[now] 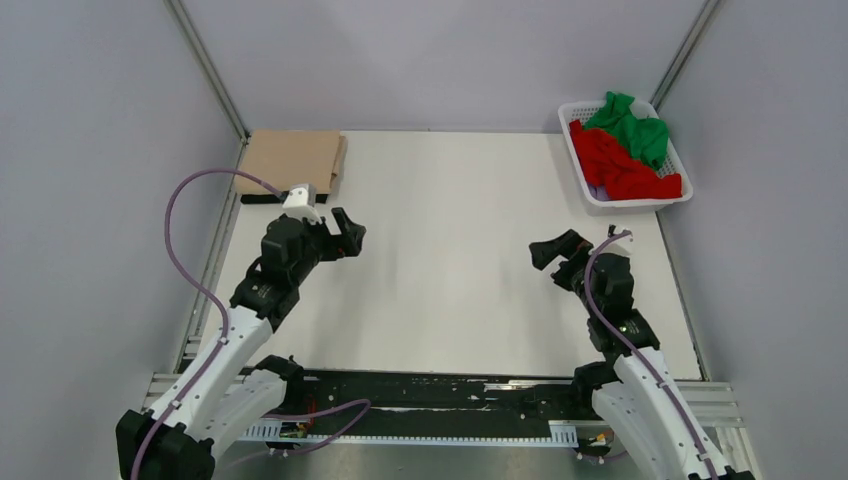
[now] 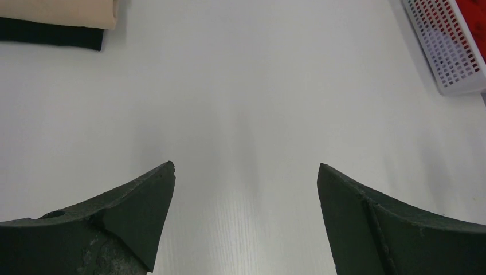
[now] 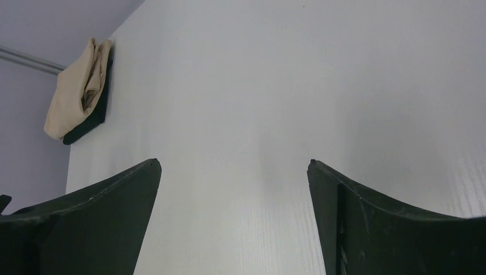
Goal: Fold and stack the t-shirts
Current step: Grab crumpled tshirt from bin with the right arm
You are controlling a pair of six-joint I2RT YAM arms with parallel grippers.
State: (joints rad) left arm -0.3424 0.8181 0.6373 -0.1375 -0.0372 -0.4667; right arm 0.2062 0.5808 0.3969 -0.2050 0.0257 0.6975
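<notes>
I will move my right gripper outward over the basket next, then down onto the shirt's middle to close, because the red t-shirt lies uncovered over the lilac cloth.
A folded tan-beige t-shirt lies at the table's far left corner on a folded black cloth, also seen as the beige t-shirt. A crumpled red t-shirt and a green t-shirt fill the white basket at the far right; a bit of pale lilac cloth peeks out under the red. My left gripper hangs open over bare table, right of the beige shirt. My right gripper is open too, holding nothing.
The white table is walled in by grey panels at back and both sides. The basket's lattice wall shows at the left wrist view's top right. A black rail with cables runs along the near edge between the arm bases.
</notes>
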